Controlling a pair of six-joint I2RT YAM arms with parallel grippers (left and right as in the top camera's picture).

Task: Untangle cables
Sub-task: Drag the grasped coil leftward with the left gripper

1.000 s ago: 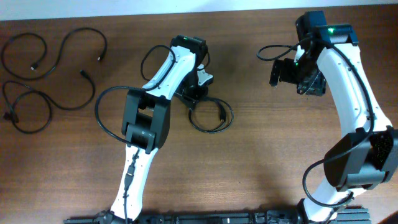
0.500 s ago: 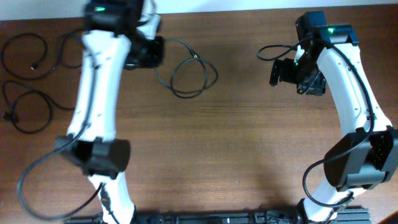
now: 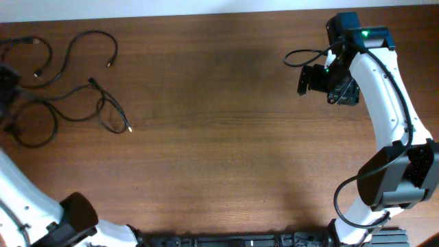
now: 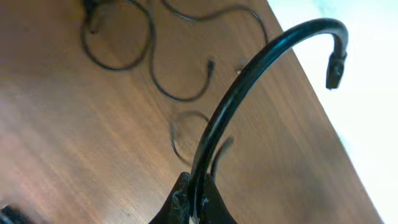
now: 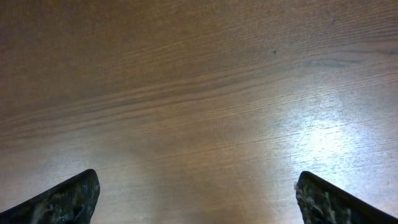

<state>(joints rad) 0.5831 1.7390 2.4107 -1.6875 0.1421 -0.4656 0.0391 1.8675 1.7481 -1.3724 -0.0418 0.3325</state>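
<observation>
My left gripper holds the black cable, and a clear patch of bare wood is below that gripper, nearer my base. It will move back and down next and release the cable there.
Several thin black cables lie at the table's far left in the overhead view: one curving along the top [image 3: 75,44], a loop [image 3: 31,130] below it, and one [image 3: 113,116] trailing right to a plug. My left gripper [image 3: 5,81] is at the left edge, mostly out of frame. In the left wrist view it [image 4: 194,199] is shut on a black cable [image 4: 249,81] that arcs up to a plug; other cables [image 4: 149,68] lie on the wood beyond it. My right gripper [image 3: 328,82] is open and empty over bare wood [image 5: 199,193].
The wooden table [image 3: 226,137] ends at a pale strip along the far edge. The right arm [image 3: 384,89] stands along the right side. The left arm's base link [image 3: 68,219] is at the lower left.
My left arm has swung from the table's upper middle to the far left edge, dragging the held cable over to the other cables. The right arm has not moved.
</observation>
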